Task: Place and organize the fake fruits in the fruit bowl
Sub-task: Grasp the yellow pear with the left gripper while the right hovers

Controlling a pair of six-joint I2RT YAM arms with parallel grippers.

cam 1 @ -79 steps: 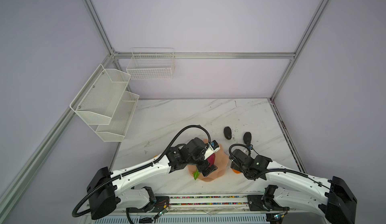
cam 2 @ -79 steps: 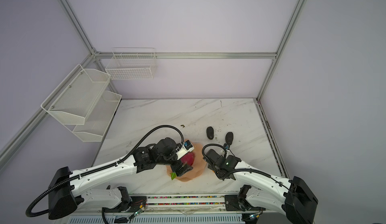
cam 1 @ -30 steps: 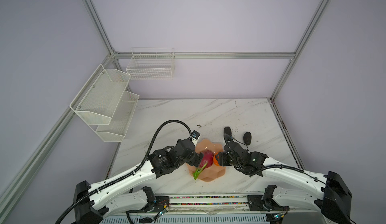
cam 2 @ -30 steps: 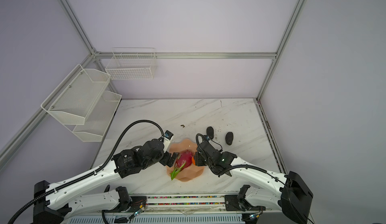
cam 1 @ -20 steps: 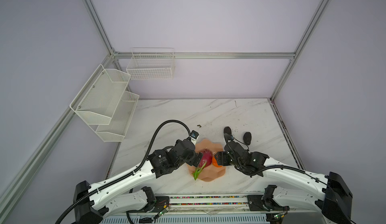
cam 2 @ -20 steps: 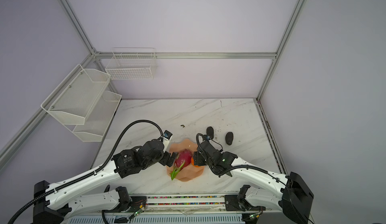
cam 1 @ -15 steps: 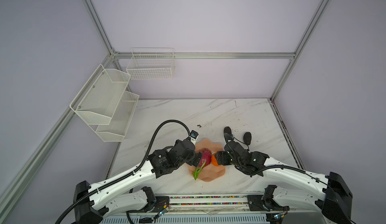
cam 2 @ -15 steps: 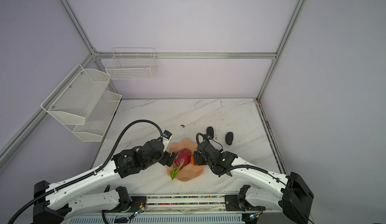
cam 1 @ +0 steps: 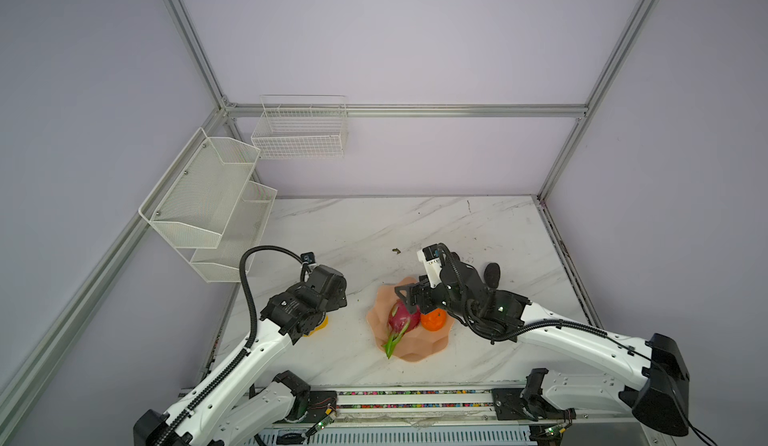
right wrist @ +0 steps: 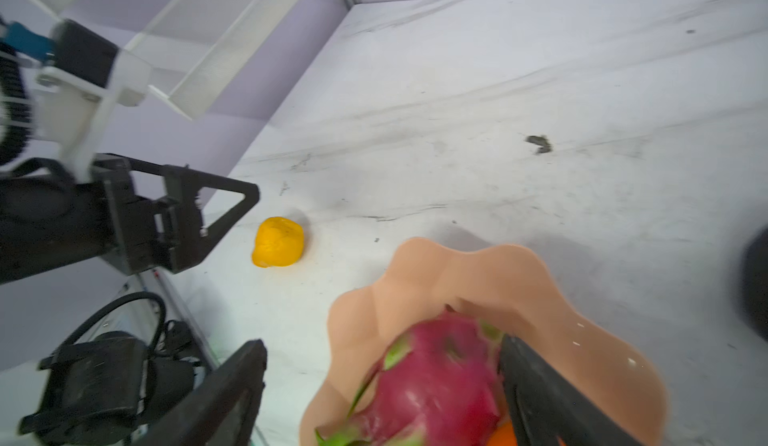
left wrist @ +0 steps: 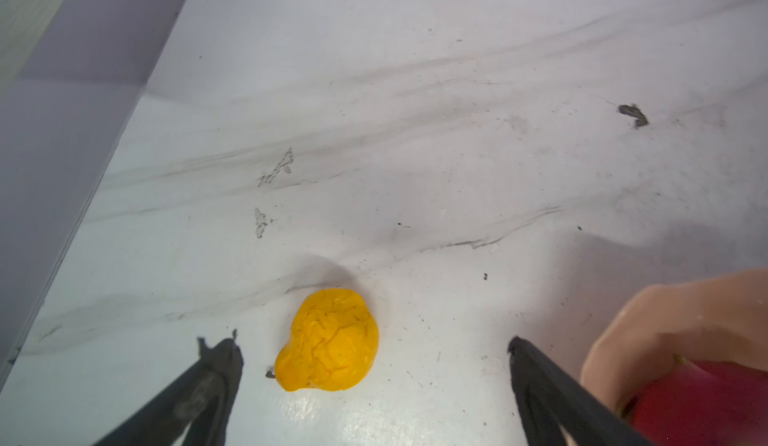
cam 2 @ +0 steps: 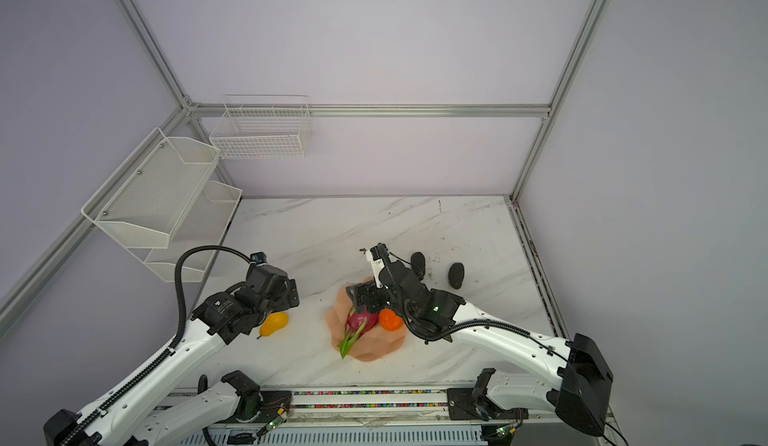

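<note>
The pear lies on the tabletop below my left gripper, so I will lower my open fingers around the yellow pear's round body (cam 2: 276, 321) (left wrist: 334, 342) and close them there.
The peach-pink fruit bowl (cam 1: 432, 350) (cam 2: 388, 346) (right wrist: 519, 281) stands near the table's front. In it lie the magenta dragon fruit (cam 1: 402, 319) (cam 2: 361, 319) (right wrist: 440, 377) and, to its right, the orange (cam 1: 433, 320) (cam 2: 390, 320). My right gripper (cam 1: 411, 296) (right wrist: 382, 350) hovers open over them, one finger between the two fruits. The yellow pear (cam 2: 274, 324) (left wrist: 330, 342) (right wrist: 277, 242) lies on the table left of the bowl. My left gripper (left wrist: 370, 348) (cam 2: 286, 296) hangs open just above it, holding nothing. Two dark avocados (cam 2: 417, 263) (cam 2: 456, 275) lie behind the bowl.
White mesh shelves (cam 1: 208, 207) hang on the left wall and a wire basket (cam 1: 299, 132) on the back wall. A small dark scrap (cam 1: 396, 251) lies on the marble behind the bowl. The aluminium frame rail (cam 1: 561, 256) borders the table's right edge.
My right gripper has opened and let go of the orange, which now lies in the bowl beside the dragon fruit. The left arm has swung left from the bowl to over the pear.
</note>
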